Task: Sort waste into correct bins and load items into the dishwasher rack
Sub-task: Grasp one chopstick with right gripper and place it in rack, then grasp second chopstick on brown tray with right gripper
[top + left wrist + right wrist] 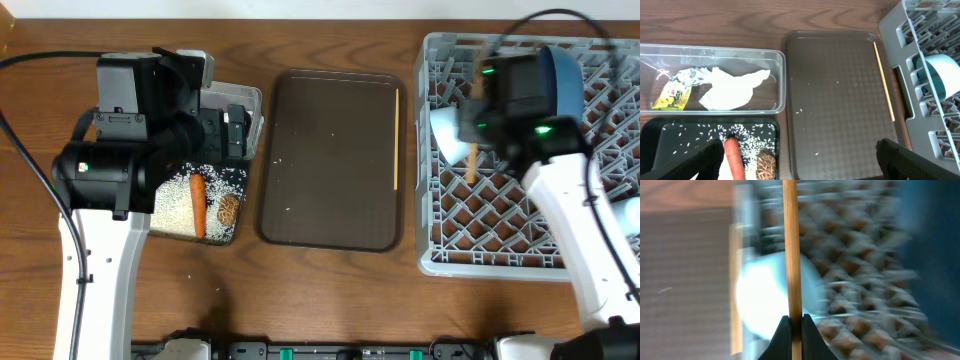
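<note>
The chopstick should go into the empty rack slots below my right gripper, so next I should bring the gripper down past the white cup (447, 130), toward the blue plate, and release the chopstick there.
My right gripper (795, 322) is shut on a wooden chopstick (791, 245) and holds it over the left side of the grey dishwasher rack (500, 215), above a white cup (447, 130). A second chopstick (396, 135) lies along the right edge of the brown serving tray (330, 160). My left gripper (800, 160) is open and empty over the bins. The clear tub (775, 65) holds the white wrapper (732, 87) and yellow packet (671, 96). The black tray (670, 132) holds the carrot (733, 157), brown lump (766, 165) and rice (747, 137). The blue bowl (565, 80) stands in the rack.
A few rice grains (799, 111) lie on the brown serving tray. A cup with a blue inside (935, 75) sits in the rack's left edge, seen in the left wrist view. Bare wooden table (300, 300) runs along the front.
</note>
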